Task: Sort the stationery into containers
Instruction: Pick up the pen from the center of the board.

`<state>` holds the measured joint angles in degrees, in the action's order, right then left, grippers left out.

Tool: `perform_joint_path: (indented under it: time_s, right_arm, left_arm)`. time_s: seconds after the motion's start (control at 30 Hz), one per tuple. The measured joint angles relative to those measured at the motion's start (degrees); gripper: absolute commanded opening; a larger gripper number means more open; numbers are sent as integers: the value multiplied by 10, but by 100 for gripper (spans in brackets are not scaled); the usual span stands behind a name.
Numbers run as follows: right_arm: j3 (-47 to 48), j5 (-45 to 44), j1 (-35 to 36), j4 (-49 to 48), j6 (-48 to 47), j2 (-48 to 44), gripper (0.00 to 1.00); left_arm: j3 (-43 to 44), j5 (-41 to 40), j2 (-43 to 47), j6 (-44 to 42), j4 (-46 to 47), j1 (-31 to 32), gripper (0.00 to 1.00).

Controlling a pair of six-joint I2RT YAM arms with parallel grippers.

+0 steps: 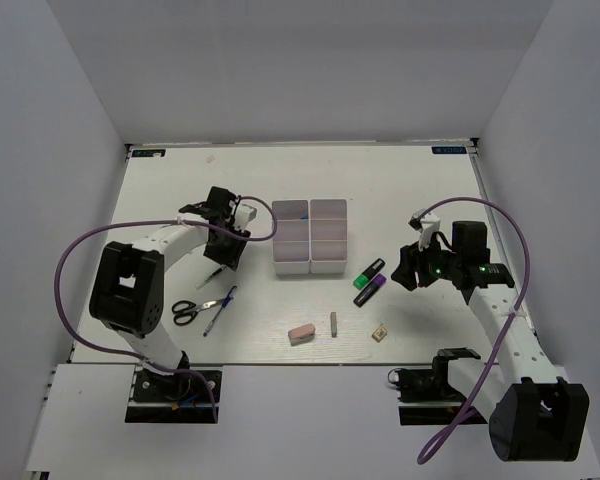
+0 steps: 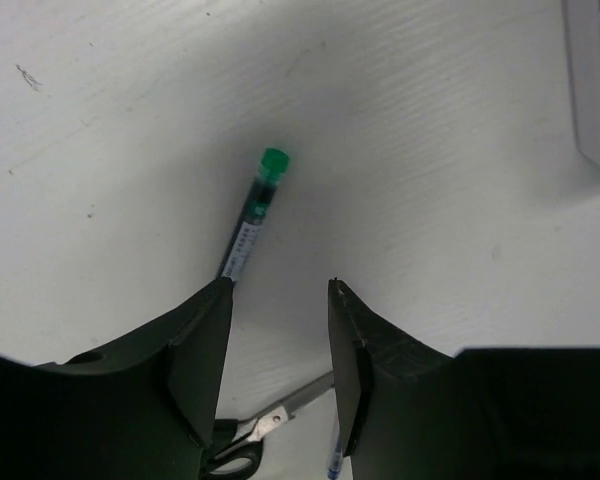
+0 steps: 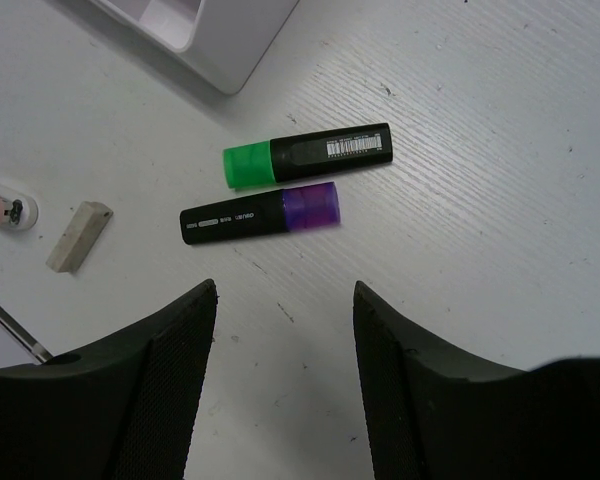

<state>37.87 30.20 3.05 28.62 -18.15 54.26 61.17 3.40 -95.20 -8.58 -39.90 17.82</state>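
Observation:
My left gripper is open and will next move down and left in the wrist view onto the pen's labelled body, which lies below on that side, outside its fingers.
My left gripper is open just above the table, with bare table between its jaws. A pen with a green end lies ahead of it, its lower part hidden under the left finger. Black-handled scissors and a blue pen lie behind the jaws. My right gripper is open and empty, a short way from the green highlighter and purple highlighter. The white divided tray stands mid-table.
A pink gadget, a small grey stick and a tiny tan square lie near the front edge. The tray's corner shows in the right wrist view and in the left wrist view. White walls enclose the table.

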Motion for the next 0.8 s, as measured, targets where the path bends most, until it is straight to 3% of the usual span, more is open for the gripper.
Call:
perform_joint_path:
  time_s: [0.43, 0.5, 0.53, 0.63, 0.8]
  right_arm:
    - [0, 0, 0, 0, -3, 0, 60]
    - [0, 0, 0, 0, -3, 0, 60]
    - [0, 0, 0, 0, -3, 0, 60]
    - [0, 0, 0, 0, -3, 0, 60]
    - [0, 0, -3, 0, -3, 0, 60]
  left_arm:
    - [-2, -32, -52, -27, 35, -2, 51]
    - [-2, -39, -52, -29, 39, -1, 44]
    - [-2, -43, -52, -30, 43, -1, 34]
    - [-3, -58, -54, -31, 54, -1, 16]
    - [-6, -79, -54, -32, 67, -1, 0]
